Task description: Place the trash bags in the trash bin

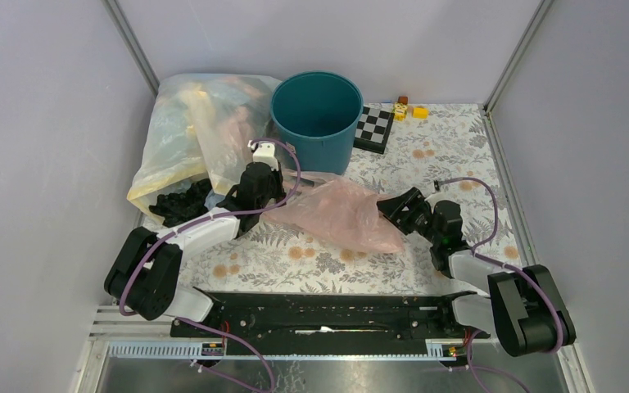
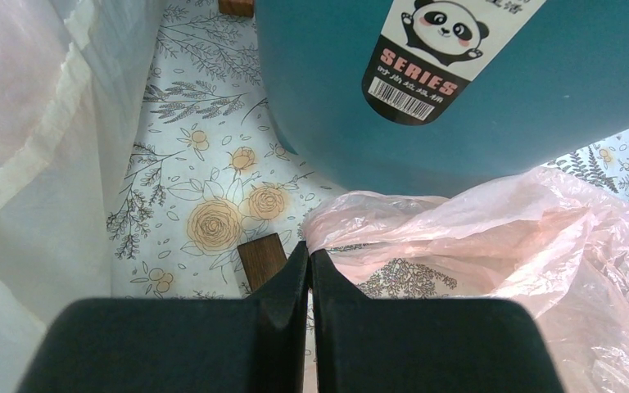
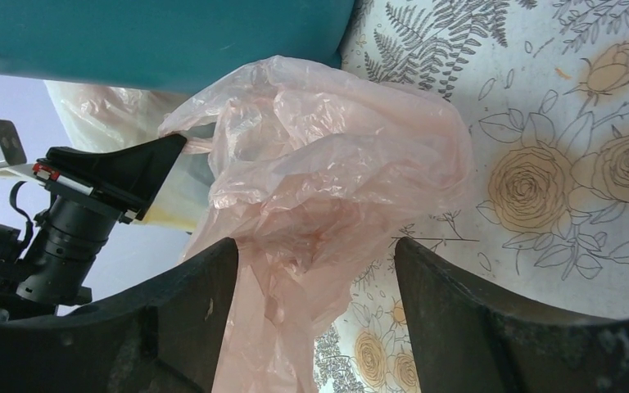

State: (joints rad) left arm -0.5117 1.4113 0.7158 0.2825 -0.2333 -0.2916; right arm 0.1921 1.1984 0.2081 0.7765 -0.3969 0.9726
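I will move my right gripper slightly onto the bag's end next. Then I will close it on the bunched pink film (image 1: 388, 216) that is already between its fingers.
The teal trash bin (image 1: 317, 115) stands upright at the back centre; its panda label (image 2: 430, 57) faces the left wrist camera. A crumpled pink trash bag (image 1: 340, 213) lies on the flowered table in front of it. My left gripper (image 1: 281, 199) (image 2: 309, 250) is shut on that bag's left edge (image 2: 336, 217). At the bag's right end, my right gripper (image 1: 386, 211) (image 3: 315, 246) is open, with the bunched pink film (image 3: 328, 180) lying loose between its fingers. Large yellowish, stuffed trash bags (image 1: 192, 131) lean against the left wall beside the bin.
A black crumpled heap (image 1: 182, 203) lies under the yellowish bags, by the left arm. A checkerboard tile (image 1: 374, 127) and small yellow and red blocks (image 1: 407, 109) sit right of the bin. A small wooden block (image 2: 262, 258) lies by my left fingertips. Walls close in three sides.
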